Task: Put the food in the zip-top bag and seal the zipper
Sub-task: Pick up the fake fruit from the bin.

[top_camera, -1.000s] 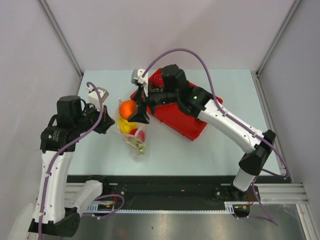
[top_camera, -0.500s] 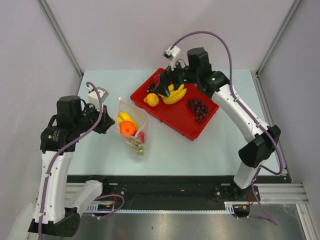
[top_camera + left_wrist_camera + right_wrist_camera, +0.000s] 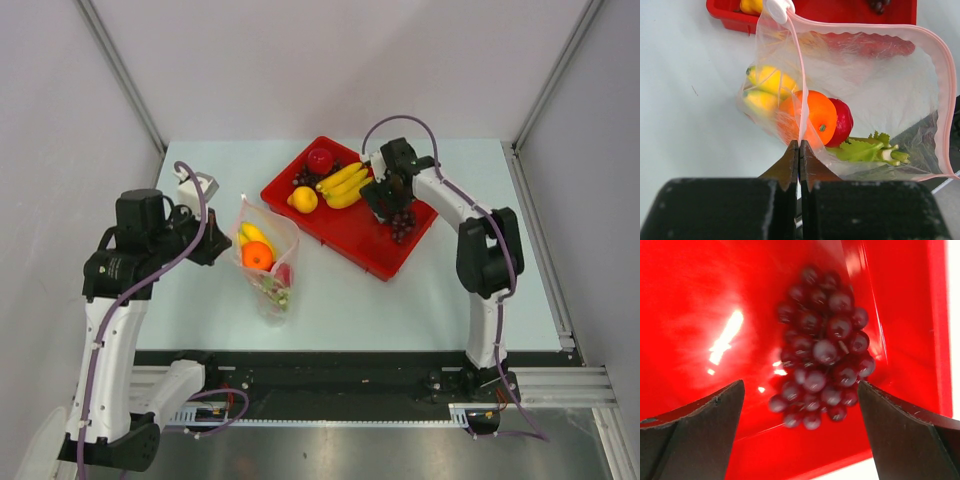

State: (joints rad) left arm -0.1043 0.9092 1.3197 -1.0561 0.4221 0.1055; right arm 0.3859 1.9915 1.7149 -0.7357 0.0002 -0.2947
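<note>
I need to lower my right gripper until its open fingers are on either side of the middle of the dark grapes (image 3: pixel 402 226) (image 3: pixel 821 354), because the bunch of grapes is still below them.
The clear zip-top bag (image 3: pixel 270 268) lies left of the tray, mouth toward it. My left gripper (image 3: pixel 798 145) is shut on its rim at the pink zipper (image 3: pixel 799 85). Inside the bag are an orange (image 3: pixel 810 117), a red apple (image 3: pixel 841 122), yellow fruit (image 3: pixel 771 81) and a leafy green stalk (image 3: pixel 867 150). My right gripper (image 3: pixel 801 385) hangs open just over the dark grapes (image 3: pixel 822 352) at the tray's right end, one finger on each side of the bunch, not touching it. Bananas (image 3: pixel 343 185), a lemon (image 3: pixel 303 199) and an apple (image 3: pixel 320 160) lie in the tray.
The red tray (image 3: pixel 350 242) sits at an angle at the table's middle back. A white zipper slider (image 3: pixel 779 7) sits at the bag's far corner, near the tray's rim. Grey walls close in the table on both sides.
The right gripper let the orange drop into the bag, swung back over the tray and has come down, wide open, over the grapes. The left arm has kept still, holding the bag.
</note>
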